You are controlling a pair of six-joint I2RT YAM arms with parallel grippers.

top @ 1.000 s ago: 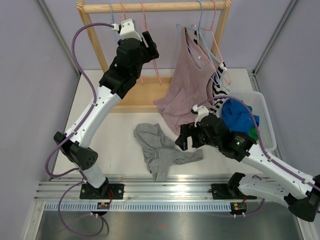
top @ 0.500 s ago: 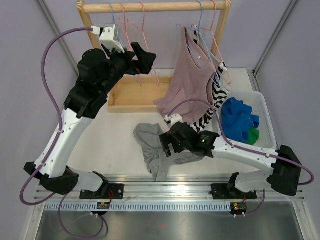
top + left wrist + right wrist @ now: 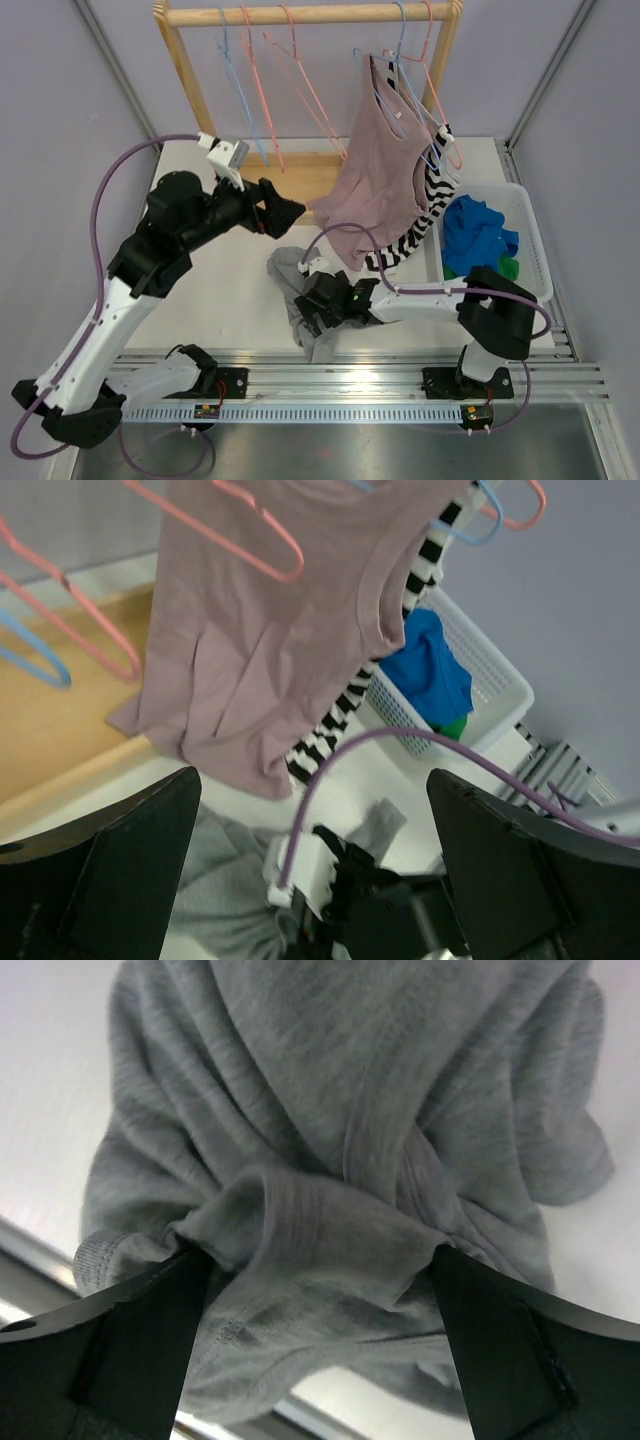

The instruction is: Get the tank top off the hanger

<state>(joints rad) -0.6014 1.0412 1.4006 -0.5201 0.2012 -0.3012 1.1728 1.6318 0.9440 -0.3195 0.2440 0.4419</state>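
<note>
My right gripper stays low on the grey garment next and closes its spread fingers onto the bunched fold (image 3: 315, 1235), because that cloth already lies between them.
A dusty pink tank top (image 3: 375, 180) hangs on a hanger from the wooden rail (image 3: 310, 13), with a black-and-white striped top (image 3: 425, 215) behind it. Both show in the left wrist view: the pink top (image 3: 270, 650) and the striped top (image 3: 340, 720). My left gripper (image 3: 285, 212) is open and empty, in the air left of the pink top's hem; its jaws (image 3: 320, 880) stand wide apart. My right gripper (image 3: 312, 312) is open and low on a grey garment (image 3: 300, 270) lying on the table. A bunched fold of that grey cloth (image 3: 330, 1110) lies between its spread fingers (image 3: 320, 1290).
Empty pink (image 3: 300, 90) and blue (image 3: 240, 90) hangers hang on the rail's left half. The rack's wooden base (image 3: 300, 185) lies behind the left gripper. A white basket (image 3: 530, 250) with blue (image 3: 478, 235) and green cloth stands at the right.
My left arm drew back from the hangers at the rail but stayed high, near the pink top's hem. My right arm moved left from beside the basket onto the grey garment.
</note>
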